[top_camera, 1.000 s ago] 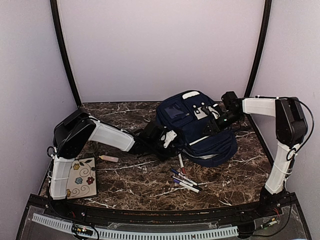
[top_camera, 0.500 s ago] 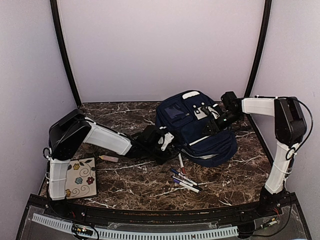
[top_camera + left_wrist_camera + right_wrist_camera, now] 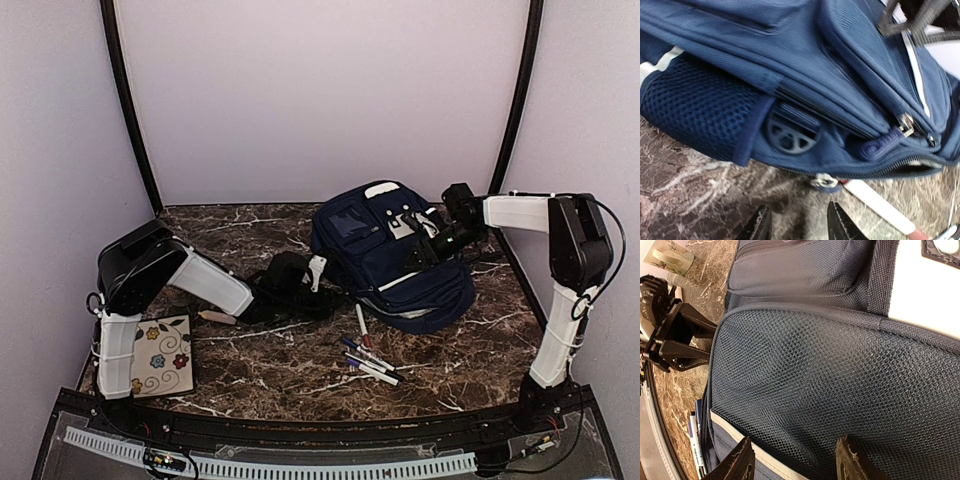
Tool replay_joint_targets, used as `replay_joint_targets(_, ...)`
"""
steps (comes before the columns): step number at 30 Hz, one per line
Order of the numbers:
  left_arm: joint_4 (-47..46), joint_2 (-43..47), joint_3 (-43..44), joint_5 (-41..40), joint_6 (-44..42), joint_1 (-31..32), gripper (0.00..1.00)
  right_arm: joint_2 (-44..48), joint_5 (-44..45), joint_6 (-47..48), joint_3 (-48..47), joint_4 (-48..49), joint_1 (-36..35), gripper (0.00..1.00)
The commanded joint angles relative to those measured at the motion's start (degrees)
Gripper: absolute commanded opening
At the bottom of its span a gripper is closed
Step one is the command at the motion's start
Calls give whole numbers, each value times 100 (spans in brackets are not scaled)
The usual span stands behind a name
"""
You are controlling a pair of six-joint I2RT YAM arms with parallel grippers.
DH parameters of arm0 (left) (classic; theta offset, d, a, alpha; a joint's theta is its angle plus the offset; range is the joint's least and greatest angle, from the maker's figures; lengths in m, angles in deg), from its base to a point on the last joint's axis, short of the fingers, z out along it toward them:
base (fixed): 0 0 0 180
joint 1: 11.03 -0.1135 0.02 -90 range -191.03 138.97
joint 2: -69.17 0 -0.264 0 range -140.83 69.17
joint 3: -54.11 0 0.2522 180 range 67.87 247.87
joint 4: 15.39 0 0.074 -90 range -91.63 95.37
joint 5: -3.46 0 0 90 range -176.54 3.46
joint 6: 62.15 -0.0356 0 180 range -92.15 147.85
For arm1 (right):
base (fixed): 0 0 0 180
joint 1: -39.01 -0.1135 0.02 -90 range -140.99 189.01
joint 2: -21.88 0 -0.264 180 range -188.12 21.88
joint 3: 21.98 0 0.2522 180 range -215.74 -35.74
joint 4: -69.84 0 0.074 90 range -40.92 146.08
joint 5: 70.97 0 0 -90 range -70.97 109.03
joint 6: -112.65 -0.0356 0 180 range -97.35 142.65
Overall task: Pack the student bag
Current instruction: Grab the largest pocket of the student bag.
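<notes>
My left gripper moves to the right in the top view next and closes on the small zipper pull (image 3: 827, 181), since it sticks out from the bag's lower seam.
The student bag (image 3: 395, 255), navy with thin white stripes, lies at the table's back right. My left gripper (image 3: 300, 275) stands open just left of the bag, low over the marble. In the left wrist view its fingertips (image 3: 799, 225) hold nothing. They point at a small zipper pull (image 3: 827, 181) on the bag's lower seam. My right gripper (image 3: 440, 240) rests on the bag's top right. Its jaws (image 3: 795, 460) stand open over the dark mesh pocket (image 3: 830, 370).
Several marker pens (image 3: 368, 362) lie in front of the bag, and one white pen (image 3: 362, 322) lies against its edge. A floral card (image 3: 165, 355) sits by the left arm's base, with a small pale object (image 3: 217, 317) beside it.
My left gripper has opened and drawn back leftward, away from the bag's side. The right gripper and the bag have stayed put.
</notes>
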Motion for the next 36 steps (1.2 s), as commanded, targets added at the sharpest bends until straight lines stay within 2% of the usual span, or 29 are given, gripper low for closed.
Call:
replay_joint_targets(1, -590, -195, 121, 181, 578, -22, 39, -107, 24, -51, -64, 9, -4, 56)
replay_joint_targets(10, -862, -655, 502, 774, 745, -26, 32, -94, 14, -46, -11, 17, -4, 56)
replay_joint_targets(18, -968, -771, 551, 972, 840, -28, 13, -88, 5, -65, 2, 39, -4, 56)
replay_joint_targets(25, -819, -454, 191, 887, 865, -28, 2, -75, 8, -63, -7, 36, -4, 56)
replay_joint_targets(30, 42, -57, 44, 871, 517, -23, 0, -82, 52, -67, 2, 56, -4, 56)
replay_joint_targets(36, 2532, -71, 920, 2269, -586, -28, 0, -141, 121, -100, 14, 69, -2, 56)
